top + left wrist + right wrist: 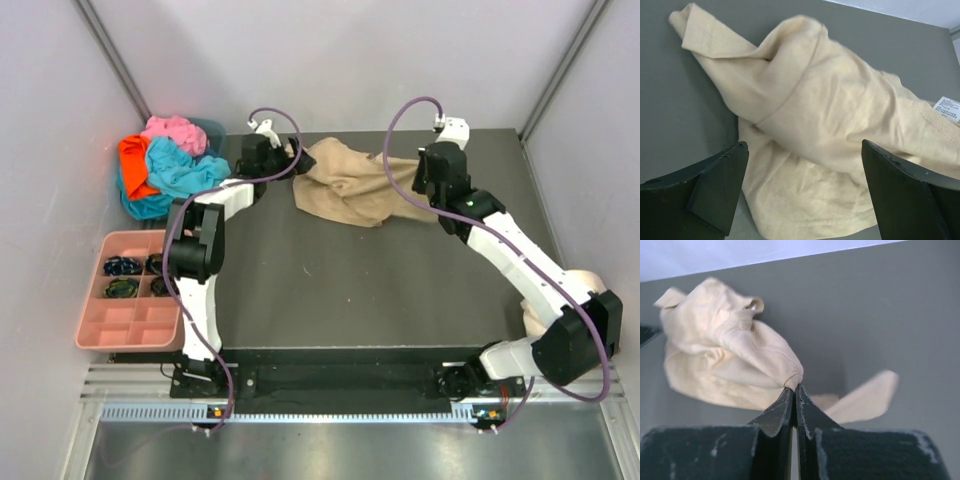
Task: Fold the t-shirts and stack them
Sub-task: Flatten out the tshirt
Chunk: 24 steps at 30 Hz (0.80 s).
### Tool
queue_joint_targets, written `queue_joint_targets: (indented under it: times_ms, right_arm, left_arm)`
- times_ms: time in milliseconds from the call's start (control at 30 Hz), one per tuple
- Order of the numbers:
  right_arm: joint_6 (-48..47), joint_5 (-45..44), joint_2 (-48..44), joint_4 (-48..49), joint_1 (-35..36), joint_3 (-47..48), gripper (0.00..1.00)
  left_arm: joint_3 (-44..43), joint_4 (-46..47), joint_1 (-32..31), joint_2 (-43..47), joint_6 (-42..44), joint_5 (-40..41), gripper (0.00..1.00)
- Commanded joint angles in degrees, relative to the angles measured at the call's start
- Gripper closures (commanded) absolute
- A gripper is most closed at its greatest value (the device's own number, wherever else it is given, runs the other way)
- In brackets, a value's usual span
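Note:
The tan t-shirt's near corner facing the heap is flat, clear of crumpled folds; my left gripper should next move back and down to pinch it.
The tan t-shirt (350, 185) lies crumpled at the back middle of the dark table. My right gripper (418, 172) is shut on its right edge; in the right wrist view (795, 387) the fabric (730, 355) is pinched at the fingertips and hangs lifted. My left gripper (293, 152) is open at the shirt's left end; in the left wrist view (802, 170) the jaws stand wide apart over the cloth (825, 115), touching nothing. The turquoise (180, 170), orange (135, 165) and pink (175, 132) t-shirts lie in a heap at the back left.
A pink compartment tray (130, 325) with dark small items stands at the left edge. A cream rounded thing (580, 285) sits behind the right arm at the right edge. Grey walls close in the table on three sides.

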<state>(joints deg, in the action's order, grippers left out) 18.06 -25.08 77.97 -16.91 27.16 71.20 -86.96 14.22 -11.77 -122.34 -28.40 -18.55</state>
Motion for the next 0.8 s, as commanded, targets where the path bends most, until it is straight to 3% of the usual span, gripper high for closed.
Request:
queue_joint_targets:
  times_ms: [0, 300, 633, 767]
  right_arm:
    - [1.4, -12.5, -3.2, -2.8, -1.1, -1.4, 1.00]
    - [4.5, -22.7, -8.0, -5.9, -3.7, -2.7, 1.00]
    - [5.2, -20.6, -8.9, -6.6, -6.1, -3.3, 1.00]
    - [5.4, -19.4, -8.4, -6.6, -6.1, -3.3, 1.00]
  left_arm:
    - [-2.9, 1.8, -2.3, -0.6, 1.5, -0.6, 0.01]
    - [-5.4, -1.6, -3.5, -3.8, 3.7, 0.4, 0.01]
    - [1.2, -9.3, -6.7, 0.5, 6.3, 9.7, 0.01]
    - [6.3, -9.7, -8.9, 2.9, 4.8, 8.4, 0.02]
